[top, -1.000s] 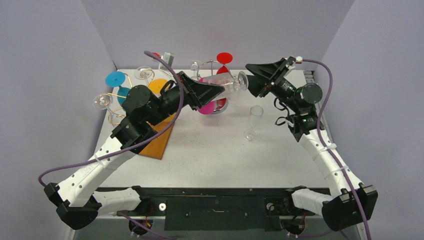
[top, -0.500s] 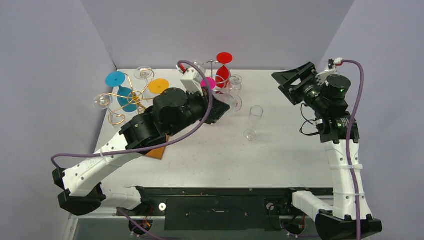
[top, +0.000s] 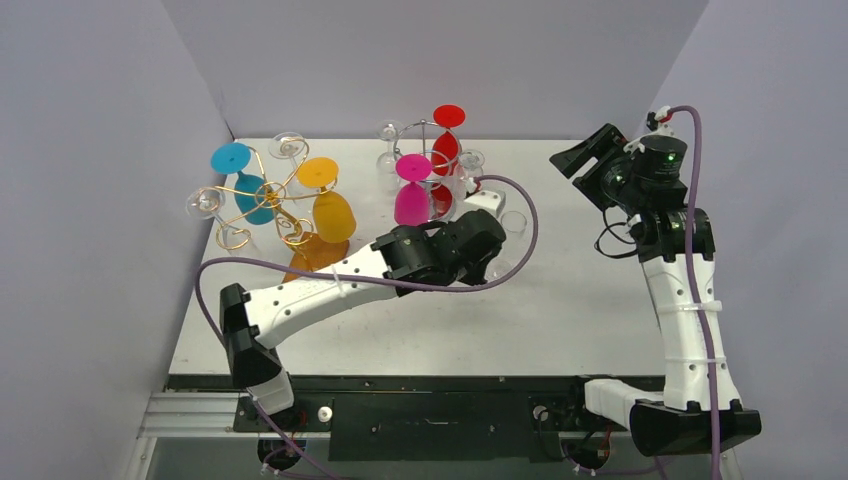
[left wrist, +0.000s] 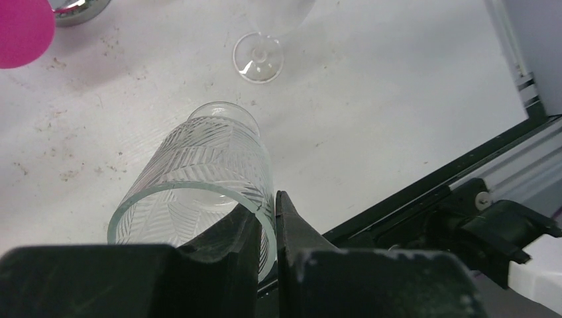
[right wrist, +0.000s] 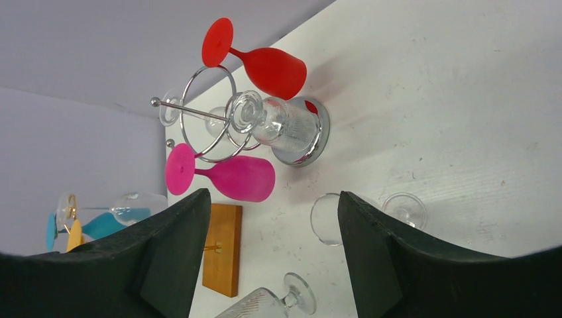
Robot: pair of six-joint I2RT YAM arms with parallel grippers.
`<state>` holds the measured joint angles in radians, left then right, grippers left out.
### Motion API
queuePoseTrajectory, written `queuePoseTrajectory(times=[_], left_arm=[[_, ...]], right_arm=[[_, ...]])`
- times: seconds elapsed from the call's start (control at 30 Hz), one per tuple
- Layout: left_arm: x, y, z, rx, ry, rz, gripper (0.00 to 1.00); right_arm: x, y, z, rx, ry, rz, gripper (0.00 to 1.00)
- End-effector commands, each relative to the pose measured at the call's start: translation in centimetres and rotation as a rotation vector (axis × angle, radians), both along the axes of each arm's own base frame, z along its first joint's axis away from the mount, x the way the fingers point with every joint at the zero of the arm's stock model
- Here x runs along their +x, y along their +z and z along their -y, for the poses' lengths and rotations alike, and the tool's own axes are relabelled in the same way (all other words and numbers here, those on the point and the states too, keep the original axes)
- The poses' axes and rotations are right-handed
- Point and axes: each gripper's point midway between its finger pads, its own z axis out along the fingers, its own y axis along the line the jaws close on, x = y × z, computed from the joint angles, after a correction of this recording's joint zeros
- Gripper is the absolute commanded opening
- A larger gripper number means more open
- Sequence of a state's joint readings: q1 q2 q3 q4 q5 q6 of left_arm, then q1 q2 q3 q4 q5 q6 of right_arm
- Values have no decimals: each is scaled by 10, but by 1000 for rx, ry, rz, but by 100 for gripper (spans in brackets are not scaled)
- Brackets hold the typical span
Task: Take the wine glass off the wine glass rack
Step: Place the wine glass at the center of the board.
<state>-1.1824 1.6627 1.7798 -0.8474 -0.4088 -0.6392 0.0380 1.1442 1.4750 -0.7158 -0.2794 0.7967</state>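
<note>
The left gripper comes down next until the wine glass's foot meets the tabletop (left wrist: 199,126) beside the flute. It releases the wine glass's rim, since that bare spot lies below the gripper.
My left gripper (left wrist: 273,222) is shut on the rim of a clear patterned wine glass (left wrist: 195,175), one finger inside the bowl and one outside. The glass hangs tilted low over the table, its foot (right wrist: 299,291) towards a standing clear flute (top: 512,226). The silver wine glass rack (top: 432,150) stands at the back centre, with a red glass (top: 447,140), a pink glass (top: 412,195) and a clear glass (right wrist: 278,122) hanging from it. My right gripper (top: 585,160) is open and empty, raised at the back right, away from the rack.
A gold wire rack (top: 262,195) on a wooden base (top: 315,255) holds blue, orange and clear glasses at the back left. The flute's foot (left wrist: 258,58) sits just beyond the held glass. Grey walls close in the left, back and right sides.
The left arm carried the patterned glass from the silver rack forward and right, down beside the flute. The right gripper opened, let go of the glass's foot end and withdrew to the right.
</note>
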Motion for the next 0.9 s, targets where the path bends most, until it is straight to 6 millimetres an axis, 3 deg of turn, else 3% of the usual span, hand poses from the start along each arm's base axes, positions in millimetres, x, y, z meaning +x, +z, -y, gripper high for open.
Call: queuePoseTrajectory(times=[0.0,0.3,0.5,0.87], left_arm=[[8,1,11,-4,20,21,0],[22,-67,37,54,14,-69,0],[44,-104,39,79,44,-115,0],[72,-145,35,110,66,-175,0]], right_arm=[[7,2,6,-40,-9,23,66],[11,-15,4,-41,4,-6,66],[11,-21,4,-49,9,-17,66],[14,-28,8,-52,4,-31,66]])
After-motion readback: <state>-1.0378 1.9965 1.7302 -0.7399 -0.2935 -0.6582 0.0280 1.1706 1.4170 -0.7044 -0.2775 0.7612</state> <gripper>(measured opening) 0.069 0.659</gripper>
